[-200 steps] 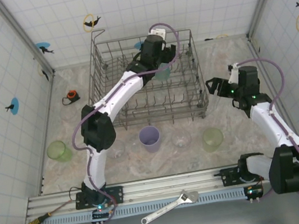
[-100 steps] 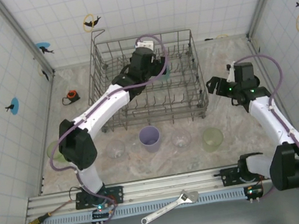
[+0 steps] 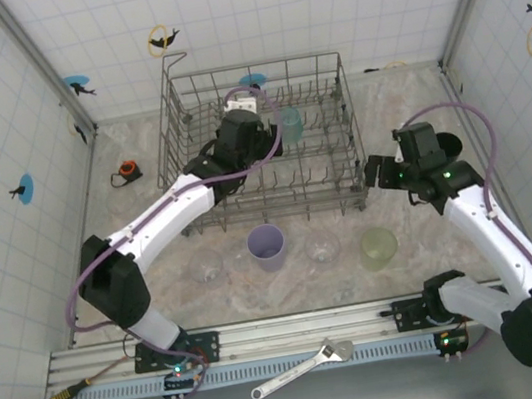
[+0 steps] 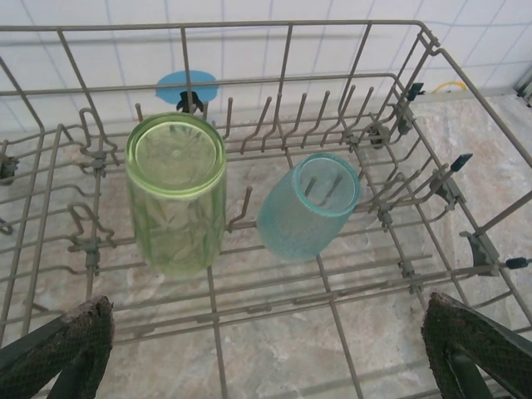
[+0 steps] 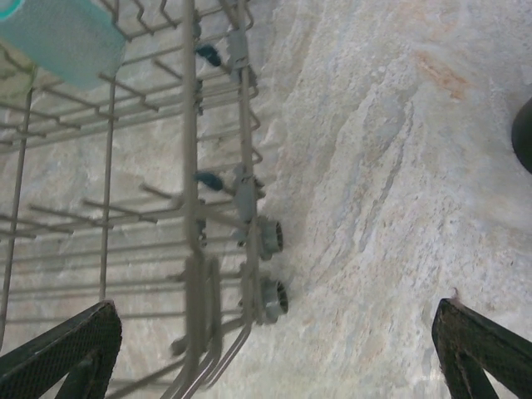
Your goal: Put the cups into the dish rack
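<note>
I need to move my right gripper back toward my base next and lower it onto the rim of the pale green cup [image 3: 365, 241], because the pale green cup is outside the rack [image 3: 346, 96].
The grey wire dish rack [image 3: 346, 96] stands at the back of the table. My left gripper [image 3: 244, 127] hovers open over its middle, holding nothing. In the left wrist view [image 4: 266, 349] an upturned green cup [image 4: 176, 193] and a tilted teal cup [image 4: 307, 208] rest among the tines ahead of it. The teal cup [image 3: 290, 125] lies just right of that gripper. My right gripper [image 3: 375, 170] is open beside the rack's right front corner [image 5: 189, 166], its span [image 5: 278, 357] empty. A purple cup [image 3: 266, 245], two clear cups [image 3: 206, 265] [image 3: 322, 246] and a pale green cup [image 3: 379, 247] stand before the rack.
An orange-and-black tape measure [image 3: 127, 171] lies left of the rack. A wrench [image 3: 303, 368] and a screwdriver [image 3: 74, 392] rest by the front rail. Tiled walls close in both sides. A dark round object [image 5: 525, 133] shows at the right wrist view's edge.
The left gripper has drawn back to the left, away from the teal cup, and its elbow has swung left. The right gripper has moved left and nearer, toward the rack's corner.
</note>
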`<action>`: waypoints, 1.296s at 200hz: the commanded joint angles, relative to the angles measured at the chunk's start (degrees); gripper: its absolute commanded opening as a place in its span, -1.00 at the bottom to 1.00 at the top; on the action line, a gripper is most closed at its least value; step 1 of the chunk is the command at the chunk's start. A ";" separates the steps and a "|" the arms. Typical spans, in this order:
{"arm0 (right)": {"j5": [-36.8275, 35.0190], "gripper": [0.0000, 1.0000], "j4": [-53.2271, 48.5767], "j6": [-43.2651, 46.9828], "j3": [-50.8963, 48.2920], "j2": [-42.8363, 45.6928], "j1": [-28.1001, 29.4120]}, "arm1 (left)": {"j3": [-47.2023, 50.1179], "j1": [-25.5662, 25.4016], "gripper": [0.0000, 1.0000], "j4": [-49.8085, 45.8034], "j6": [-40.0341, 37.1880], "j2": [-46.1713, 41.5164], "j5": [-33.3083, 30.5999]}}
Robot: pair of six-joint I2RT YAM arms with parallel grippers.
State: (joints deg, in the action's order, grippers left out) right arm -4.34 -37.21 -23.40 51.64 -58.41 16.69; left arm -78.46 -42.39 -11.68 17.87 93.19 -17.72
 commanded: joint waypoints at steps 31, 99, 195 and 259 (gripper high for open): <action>-6.81 0.90 -7.60 -7.24 0.94 4.08 8.36 | 3.08 -0.41 0.95 0.26 -0.60 -4.31 -1.38; -16.15 0.57 -10.11 -18.36 -1.55 3.87 27.00 | 4.61 -0.41 0.95 0.21 -0.55 -5.42 -1.27; -19.54 0.09 -15.78 -29.49 -7.58 6.19 36.36 | 5.24 -0.41 0.96 -1.26 -0.51 -6.45 -3.36; -19.24 0.01 -15.60 -35.03 -10.14 6.81 39.65 | 4.69 -0.41 0.95 -2.31 -1.34 -5.60 -3.56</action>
State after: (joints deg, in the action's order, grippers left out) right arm -22.65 -52.18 -54.85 42.24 -51.94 55.24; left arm -73.08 -42.39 -12.29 17.82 87.83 -20.21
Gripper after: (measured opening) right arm 0.506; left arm 0.976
